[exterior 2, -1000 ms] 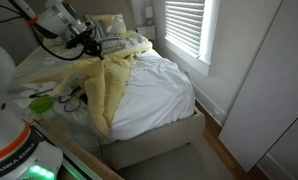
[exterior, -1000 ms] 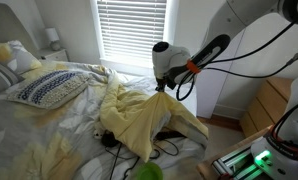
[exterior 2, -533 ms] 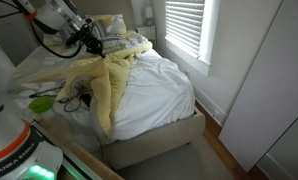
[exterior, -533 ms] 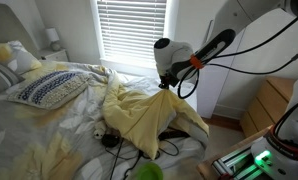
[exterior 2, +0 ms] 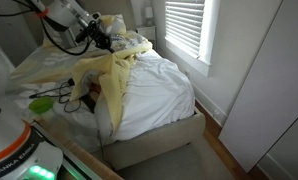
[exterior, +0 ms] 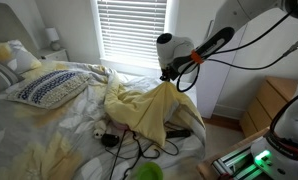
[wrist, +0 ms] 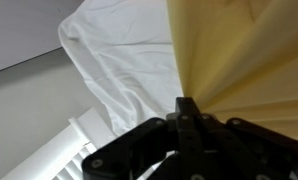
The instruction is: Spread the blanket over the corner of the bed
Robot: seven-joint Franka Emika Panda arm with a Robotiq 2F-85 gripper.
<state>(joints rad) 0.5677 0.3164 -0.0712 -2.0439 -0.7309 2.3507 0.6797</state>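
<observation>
The blanket (exterior 2: 107,85) leaves part of the sheet at the bed's corner uncovered, so my gripper should next rise, swing the blanket's lifted edge over the bare white sheet (exterior 2: 161,97) there and release it.
A pale yellow blanket (exterior: 139,112) hangs from my gripper (exterior: 167,76) and drapes over the white-sheeted bed (exterior: 59,150). In an exterior view the gripper (exterior 2: 102,42) lifts the blanket (exterior 2: 107,85) above the bed's corner (exterior 2: 159,105). In the wrist view the jaws (wrist: 186,103) are shut on a pinched fold of the yellow blanket (wrist: 239,55), which fans out from the fingertips over the white sheet (wrist: 119,60).
A patterned pillow (exterior: 49,88) lies near the headboard. Black cables and a small dark object (exterior: 109,138) lie on the bed beside the blanket. A green object (exterior 2: 41,102) sits at the bed's edge. A window with blinds (exterior: 129,30) is behind. A wooden dresser (exterior: 264,105) stands nearby.
My gripper has risen and moved toward the window side, pulling the blanket up and stretching it further, so more of it is lifted off the bed.
</observation>
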